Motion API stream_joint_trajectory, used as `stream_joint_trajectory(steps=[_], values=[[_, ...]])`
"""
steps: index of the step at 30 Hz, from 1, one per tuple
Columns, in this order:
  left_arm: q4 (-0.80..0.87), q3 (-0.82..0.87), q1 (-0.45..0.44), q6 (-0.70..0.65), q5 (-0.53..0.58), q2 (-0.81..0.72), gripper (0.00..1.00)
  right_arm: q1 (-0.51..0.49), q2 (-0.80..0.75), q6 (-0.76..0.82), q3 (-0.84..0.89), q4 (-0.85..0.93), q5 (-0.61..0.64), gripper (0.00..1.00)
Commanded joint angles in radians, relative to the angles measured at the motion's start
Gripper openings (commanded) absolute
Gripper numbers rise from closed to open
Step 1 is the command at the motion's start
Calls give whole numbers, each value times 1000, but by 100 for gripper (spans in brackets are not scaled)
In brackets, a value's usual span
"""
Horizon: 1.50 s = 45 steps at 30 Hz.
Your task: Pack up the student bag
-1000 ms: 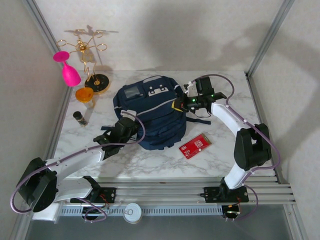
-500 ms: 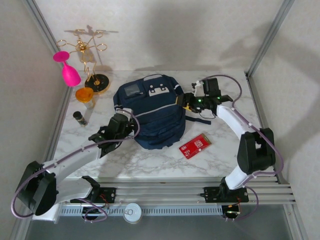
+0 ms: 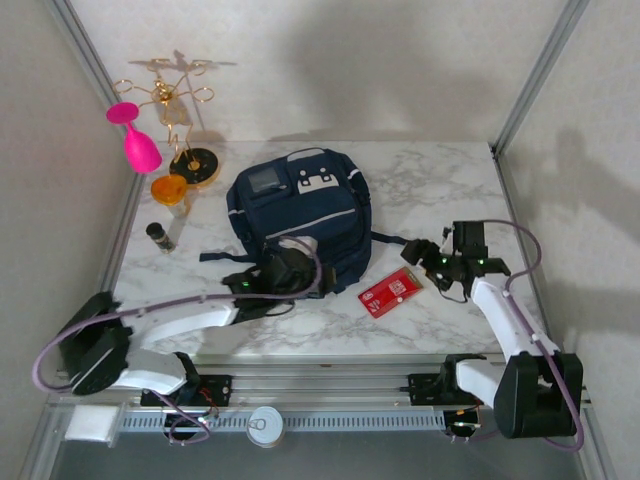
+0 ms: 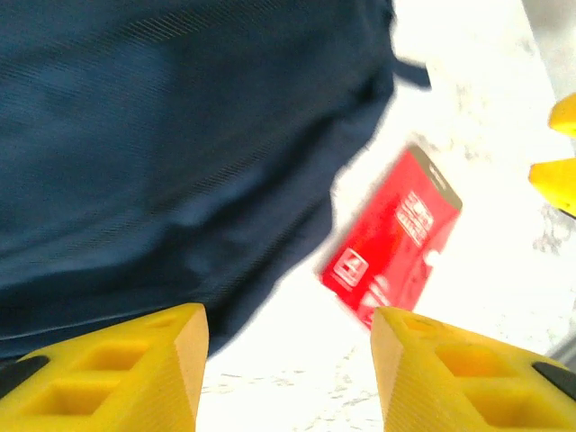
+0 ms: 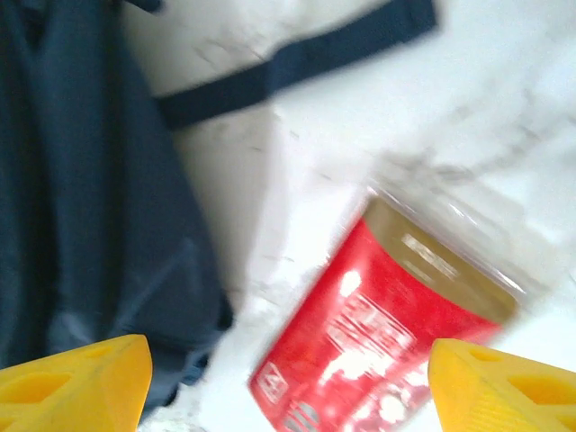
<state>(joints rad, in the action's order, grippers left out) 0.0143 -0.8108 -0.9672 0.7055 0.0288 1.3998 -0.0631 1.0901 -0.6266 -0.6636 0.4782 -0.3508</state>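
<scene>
My right gripper will next pull back toward the base and go down onto the packet's near edge, which is below it and clear of the bag.
The student bag, navy blue with pale grey stripes and a grey patch, lies flat in the middle of the marble table. A red packet lies just right of its near corner. My left gripper hovers open at the bag's near edge, holding nothing. In the left wrist view the bag and the packet lie beyond the open left gripper. My right gripper is open beside the packet. In the right wrist view the packet lies below the wide-open right gripper, apart from it.
A pink goblet, a gold wire rack, an orange cup and a small dark cylinder stand at the far left. A loose bag strap trails on the table toward the right. Metal frame posts flank the table.
Both grippers opened and let go of the bag. The right arm drew back toward the near right by the packet; the left arm swung right along the bag's near edge.
</scene>
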Motion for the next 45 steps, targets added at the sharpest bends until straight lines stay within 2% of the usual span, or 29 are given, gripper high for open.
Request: stream_joint_trajectory(steps=[1, 5, 13, 23, 26, 30, 35, 43, 45], values=[[-57, -113, -55, 14, -38, 164, 49, 3, -52, -52, 86, 47, 26, 80], [-119, -219, -72, 27, -131, 365, 42, 4, -97, -82, 212, -59, -56, 76], [-45, -371, -88, 12, -35, 564, 32, 5, -98, -67, 310, -147, -159, 65], [-18, -409, -67, 42, -26, 652, 23, 5, 3, -70, 321, -255, -244, 62], [-17, -404, -55, 88, -59, 668, 20, 4, 19, -71, 323, -283, -276, 62], [3, -396, -59, 109, -54, 674, 15, 3, 4, -92, 323, -351, -344, 62], [-1, -376, -62, 121, -62, 662, 14, 4, -28, -101, 324, -382, -346, 60], [-55, -369, -64, 153, -82, 665, 13, 4, 11, -93, 358, -460, -368, 48], [-60, -373, -64, 154, -90, 673, 13, 4, 28, -81, 364, -474, -363, 42]])
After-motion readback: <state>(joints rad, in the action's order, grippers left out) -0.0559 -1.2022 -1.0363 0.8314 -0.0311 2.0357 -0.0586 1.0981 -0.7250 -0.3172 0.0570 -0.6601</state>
